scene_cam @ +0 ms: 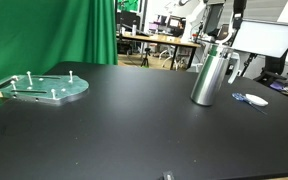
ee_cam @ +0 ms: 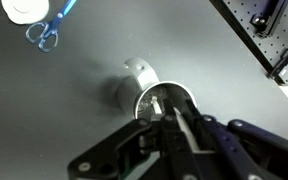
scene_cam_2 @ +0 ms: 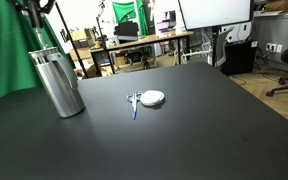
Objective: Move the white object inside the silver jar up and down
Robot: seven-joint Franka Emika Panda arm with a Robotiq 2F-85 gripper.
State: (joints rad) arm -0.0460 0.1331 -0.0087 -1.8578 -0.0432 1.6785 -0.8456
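Observation:
I will lower my gripper a little toward the silver jar's opening, which is below it, and let go of the thin white object, because the object's lower end is inside the jar.
The silver jar stands upright on the black table, at the far right in one exterior view and at the left in the other. My gripper hangs just above its mouth and also shows in an exterior view. In the wrist view I look down into the jar's open mouth. The gripper's fingers are shut on a thin white object that reaches down towards the opening. Its lower end is hidden inside the jar.
A flat long grey plate with upright pegs lies far from the jar. A small white round item with blue-handled scissors lies on the table next to the jar; it also shows in the wrist view. Desks and monitors stand behind the table.

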